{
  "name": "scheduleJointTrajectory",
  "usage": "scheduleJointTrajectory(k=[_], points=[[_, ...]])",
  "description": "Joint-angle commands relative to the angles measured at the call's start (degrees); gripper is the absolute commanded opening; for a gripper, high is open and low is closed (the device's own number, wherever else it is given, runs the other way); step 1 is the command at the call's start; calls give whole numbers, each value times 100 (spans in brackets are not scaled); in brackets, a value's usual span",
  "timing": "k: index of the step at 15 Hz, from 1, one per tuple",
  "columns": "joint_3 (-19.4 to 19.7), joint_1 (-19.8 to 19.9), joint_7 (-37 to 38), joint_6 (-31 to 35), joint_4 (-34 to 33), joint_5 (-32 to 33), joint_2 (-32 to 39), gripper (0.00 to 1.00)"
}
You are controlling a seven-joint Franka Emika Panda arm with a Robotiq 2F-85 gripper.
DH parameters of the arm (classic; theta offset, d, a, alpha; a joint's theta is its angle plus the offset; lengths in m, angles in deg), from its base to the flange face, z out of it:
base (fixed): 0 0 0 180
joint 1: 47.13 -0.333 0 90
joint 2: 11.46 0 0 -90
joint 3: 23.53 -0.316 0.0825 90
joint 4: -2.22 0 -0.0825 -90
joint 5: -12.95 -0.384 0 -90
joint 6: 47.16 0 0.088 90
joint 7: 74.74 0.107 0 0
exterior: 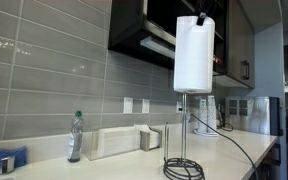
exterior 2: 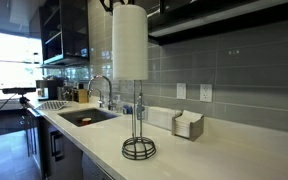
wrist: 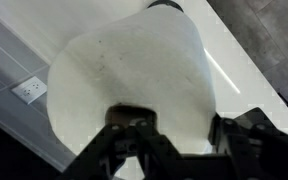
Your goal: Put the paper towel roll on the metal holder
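The gripper eases sideways over the metal holder's rod (exterior: 184,98) next, then goes down and releases the roll, because the roll's lower end sits off-center on it.
The paper towel roll (exterior: 194,55) is a tall white cylinder held upright in the air; it also shows in the other exterior view (exterior 2: 129,42) and fills the wrist view (wrist: 134,80). The metal holder (exterior: 182,150) stands on the counter right below it, a thin rod on a base of dark wire rings (exterior 2: 138,148). The rod's top meets the roll's lower end; how far it is inside I cannot tell. My gripper (wrist: 174,135) is shut on the roll's top edge, one finger in the core, one outside. In both exterior views only a dark bit of it shows above the roll (exterior: 201,17).
A clear soap bottle (exterior: 76,137) and a low clear holder of white napkins (exterior: 119,142) stand by the tiled wall. A sink with faucet (exterior 2: 102,92) lies further along the counter. Dark cabinets (exterior: 144,30) hang close above the roll. A cable (exterior: 234,150) trails across the counter.
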State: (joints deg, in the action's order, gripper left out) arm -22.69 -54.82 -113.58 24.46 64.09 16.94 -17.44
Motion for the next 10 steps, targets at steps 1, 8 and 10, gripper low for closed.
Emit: scheduleJointTrajectory(k=[1,8,10], points=[[82,30,-172,28,-127,-194,125,21],[79,20,-153,209,-272,-43,225,21],[76,20,-159,243,-255,-26,239,21]])
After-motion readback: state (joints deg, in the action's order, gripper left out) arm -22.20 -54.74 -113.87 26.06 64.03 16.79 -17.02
